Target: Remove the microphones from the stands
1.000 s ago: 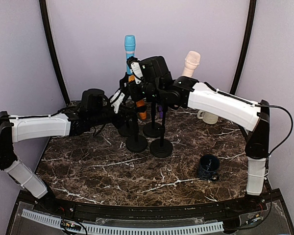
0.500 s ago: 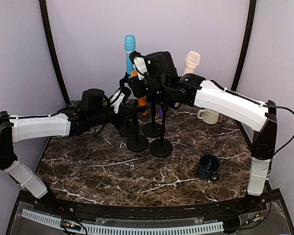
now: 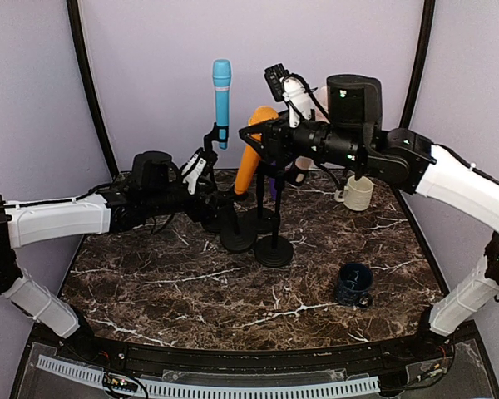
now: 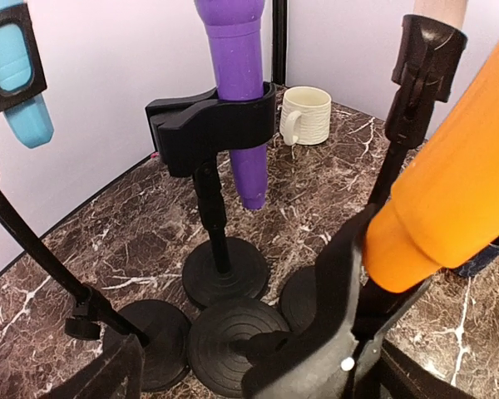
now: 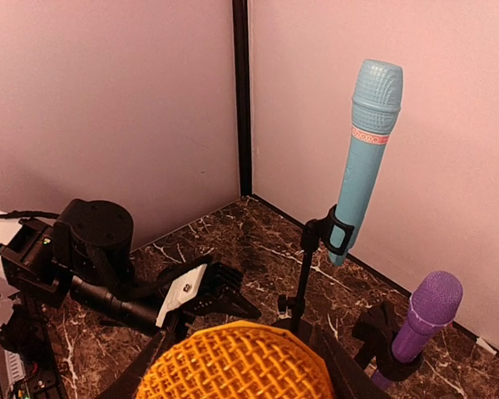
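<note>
The tabletop between the dark blue mug and the stands is bare. My right gripper should next carry the orange microphone (image 3: pixel 251 158) toward the mug, put it down there and let it go.
The orange microphone (image 3: pixel 251 158) hangs tilted above the table, clear of its clip, with my right gripper (image 3: pixel 263 140) shut on it. Its mesh head (image 5: pixel 233 353) fills the bottom of the right wrist view between that gripper's (image 5: pixel 237 379) fingers. Its bare black stand (image 3: pixel 237 240) is the front-left one of the cluster. My left gripper (image 3: pixel 212 186) sits low beside the stand's pole, jaws wide apart. In the left wrist view that gripper (image 4: pixel 245 291) straddles the stand's base (image 4: pixel 233 341), and the orange body (image 4: pixel 449 216) passes on the right.
A blue microphone (image 3: pixel 221 91), a purple one (image 4: pixel 239 91) and a cream one (image 4: pixel 439 10) stay clipped in their own stands close by. A cream mug (image 3: pixel 357 193) stands at the back right. A dark blue mug (image 3: pixel 353 283) sits front right. Walls close in behind.
My right gripper has risen and swung right, carrying the orange microphone up out of its clip. My left gripper has opened off the stand's pole.
</note>
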Controlling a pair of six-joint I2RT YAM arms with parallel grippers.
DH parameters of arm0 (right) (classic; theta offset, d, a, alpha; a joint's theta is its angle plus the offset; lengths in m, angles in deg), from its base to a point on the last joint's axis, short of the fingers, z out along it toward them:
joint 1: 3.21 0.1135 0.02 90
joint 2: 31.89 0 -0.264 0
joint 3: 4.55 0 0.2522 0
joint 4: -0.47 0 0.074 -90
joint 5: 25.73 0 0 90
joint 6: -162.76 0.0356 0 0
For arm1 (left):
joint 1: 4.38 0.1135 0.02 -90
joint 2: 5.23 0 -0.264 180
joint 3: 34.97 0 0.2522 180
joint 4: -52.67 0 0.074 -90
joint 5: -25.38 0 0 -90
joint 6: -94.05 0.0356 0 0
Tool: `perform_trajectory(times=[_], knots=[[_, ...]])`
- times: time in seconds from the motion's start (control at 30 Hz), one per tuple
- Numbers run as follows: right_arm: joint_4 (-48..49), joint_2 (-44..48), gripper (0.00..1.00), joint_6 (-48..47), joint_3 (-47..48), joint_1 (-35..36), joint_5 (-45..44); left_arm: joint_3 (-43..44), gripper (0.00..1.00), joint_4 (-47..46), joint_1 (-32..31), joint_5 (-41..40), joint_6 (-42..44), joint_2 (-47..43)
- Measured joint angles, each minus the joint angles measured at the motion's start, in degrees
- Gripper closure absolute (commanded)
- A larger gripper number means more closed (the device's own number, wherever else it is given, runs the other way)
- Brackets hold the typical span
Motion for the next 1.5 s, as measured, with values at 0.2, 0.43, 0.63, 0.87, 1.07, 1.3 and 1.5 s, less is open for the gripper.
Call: perform_trajectory(times=[0.2, 0.43, 0.63, 0.87, 1.07, 1.3, 1.5], knots=[[3.13, 10.58, 0.69, 1.88, -9.6, 0.11, 1.51, 0.9, 0.09, 1.53, 0.87, 3.19, -1.14, -2.82], [7.39, 10.21, 0.68, 3.41, -11.96, 0.09, 1.77, 2.62, 0.1, 0.79, 1.36, 7.87, -2.64, 1.22], [6.93, 12.59, 0.68, 4.52, -15.67, 0.02, 3.04, 2.62, 0.1, 0.76, 1.36, 8.37, -3.19, 2.27], [4.2, 23.08, 0.69, 8.74, -22.25, -0.81, 4.2, 2.64, 0.09, 4.2, 2.95, 9.51, -5.73, 0.42], [0.33, 29.88, 0.69, 15.47, -31.39, -5.77, 2.97, 3.56, 0.09, 9.4, 12.61, 14.95, -10.25, -2.49], [-1.03, 28.76, 0.7, 22.14, -41.11, -18.08, 9.68, 8.98, 0.1, 14.95, 17.2, 19.82, -12.31, -2.97], [2.89, 24.83, 0.7, 26.64, -46.31, -29.22, 19.28, 11.15, 0.1, 17.92, 17.49, 20.81, -7.89, -4.85]])
